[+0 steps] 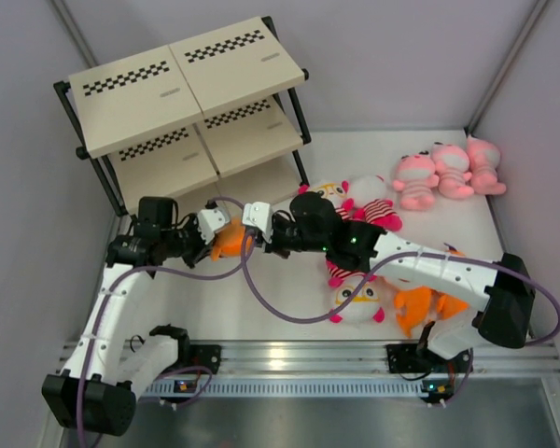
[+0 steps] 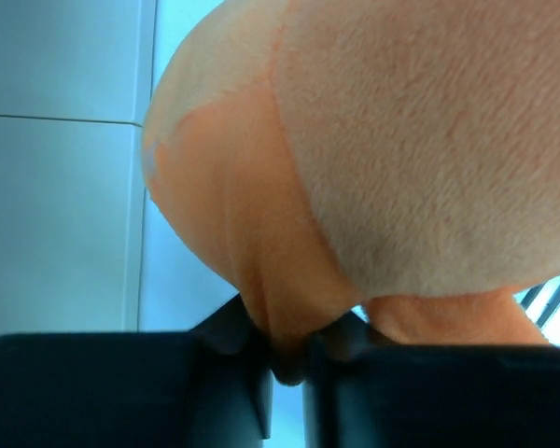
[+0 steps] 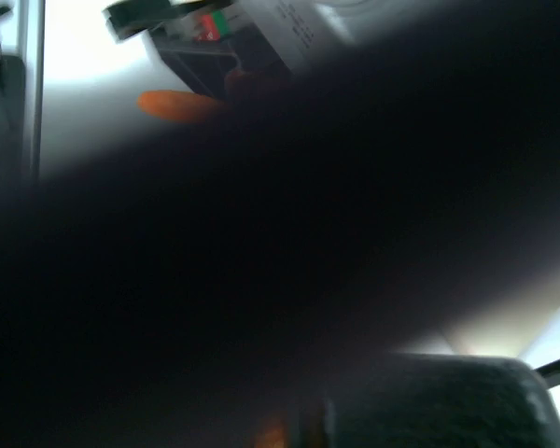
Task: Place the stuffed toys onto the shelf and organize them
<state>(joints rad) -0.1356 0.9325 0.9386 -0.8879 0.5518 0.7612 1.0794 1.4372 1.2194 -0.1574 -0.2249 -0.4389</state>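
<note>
My right gripper moves away from my left gripper next, then outward between the shelf boards onto the middle board's empty end nearer the pink toys.
My left gripper is shut on a fold of an orange stuffed toy and holds it in front of the shelf. In the left wrist view the toy fills the frame, with its fabric pinched between the jaws. My right gripper is right against the same toy from the right. Its wrist view is almost all dark, with only an orange sliver showing, so its jaws cannot be read. Three pink toys lie at the far right. The shelf boards show no toys.
Under and round the right arm lie a magenta-striped toy, a white-red faced toy, another striped one, a white-faced head and an orange body. Grey walls close in on both sides. Purple cables loop over the table.
</note>
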